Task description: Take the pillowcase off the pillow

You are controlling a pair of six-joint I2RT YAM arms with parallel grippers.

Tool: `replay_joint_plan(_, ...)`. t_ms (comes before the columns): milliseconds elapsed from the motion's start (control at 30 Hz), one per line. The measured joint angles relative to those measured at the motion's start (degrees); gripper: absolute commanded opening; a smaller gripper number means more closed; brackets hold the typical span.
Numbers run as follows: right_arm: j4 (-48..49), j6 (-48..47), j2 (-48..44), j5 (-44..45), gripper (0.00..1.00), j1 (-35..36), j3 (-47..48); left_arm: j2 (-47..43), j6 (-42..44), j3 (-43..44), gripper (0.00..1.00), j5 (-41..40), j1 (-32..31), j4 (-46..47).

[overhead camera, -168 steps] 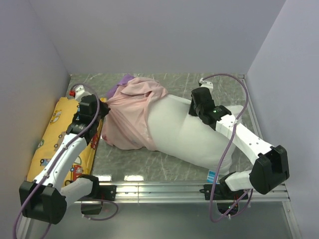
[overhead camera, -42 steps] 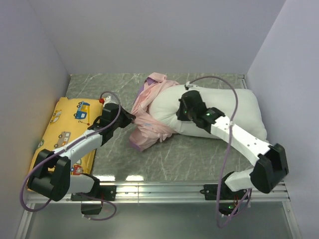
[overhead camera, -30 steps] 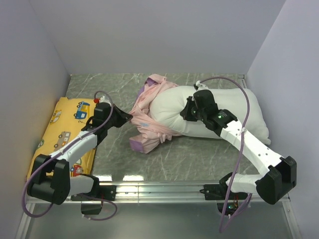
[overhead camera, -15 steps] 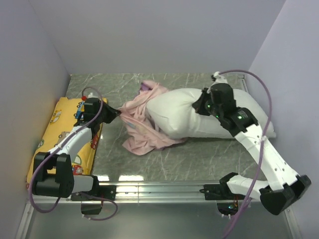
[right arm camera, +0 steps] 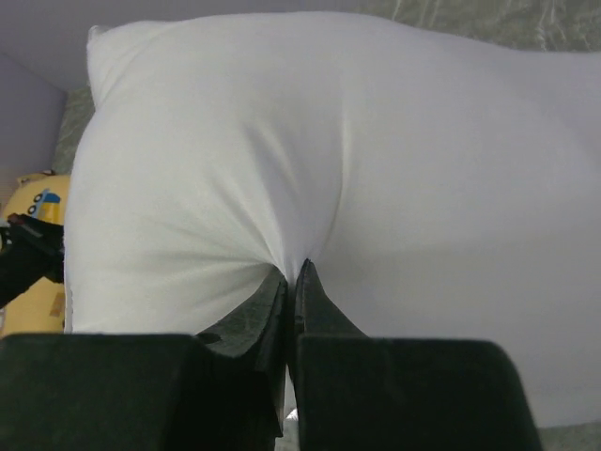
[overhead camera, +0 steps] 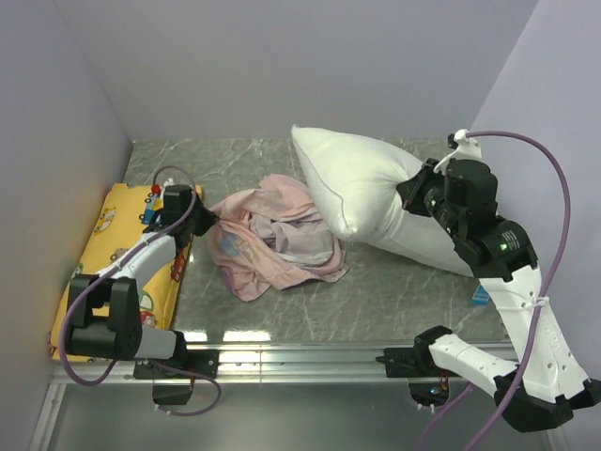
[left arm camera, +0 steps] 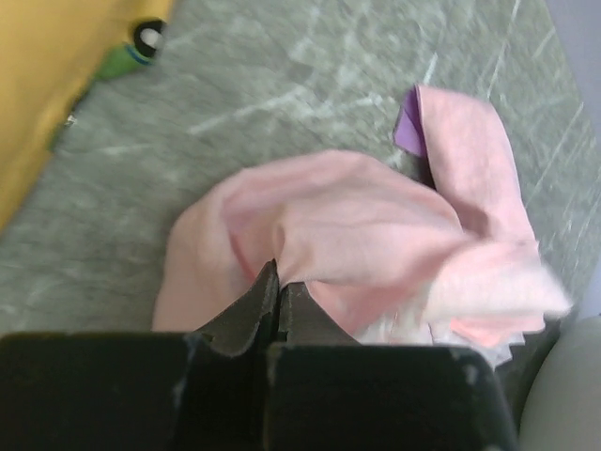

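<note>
The crumpled pillowcase (overhead camera: 289,228) is below my right gripper, to the gripper's left in the top view. The pillow (overhead camera: 366,193) is already bare, so next I will lower it over there and release it.
The pillowcase (overhead camera: 272,235) lies crumpled on the table, pale pink inside out, fully apart from the pillow. My left gripper (overhead camera: 208,218) is shut on its left edge; in the left wrist view the pink fabric (left arm camera: 357,235) bunches at the closed jaws of the left gripper (left arm camera: 278,282), with a purple corner showing. The pillow (overhead camera: 366,193) is plain white and lifted at the right, its far corner pointing up-left. My right gripper (overhead camera: 413,188) is shut on a pinch of its white cloth, seen in the right wrist view (right arm camera: 319,160) at the right gripper (right arm camera: 293,272).
A yellow vehicle-print cushion (overhead camera: 103,263) lies along the left wall beside my left arm. A small blue-white tag (overhead camera: 479,294) shows near the pillow's lower right edge. Walls close in the left, back and right. The metal rail (overhead camera: 300,357) runs along the near edge.
My right gripper has pulled the pillow right and up, clear out of the pillowcase. My left gripper held the pillowcase, which slid off the pillow and came down crumpled on the table.
</note>
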Motion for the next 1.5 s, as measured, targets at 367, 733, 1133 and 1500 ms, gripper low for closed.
replay_joint_plan(367, 14.6, 2.8, 10.4, -8.2, 0.0, 5.8, -2.8, -2.0, 0.4, -3.2, 0.26, -3.4, -12.5, 0.9)
replay_joint_plan(733, 35.4, 7.8, 32.1, -12.1, 0.37, 15.3, -10.3, -21.3, 1.4, -7.1, 0.75, -5.1, -15.0, -3.3)
replay_joint_plan(1133, 31.1, 5.9, 12.7, -6.6, 0.81, 15.1, -15.3, -36.2, 10.8, -1.3, 0.77, -4.2, -16.1, -17.1)
replay_joint_plan(1500, 27.0, 4.7, -10.6, -0.8, 0.86, 15.0, -32.3, -45.7, 15.1, -1.3, 0.8, -2.5, -16.1, -22.7)
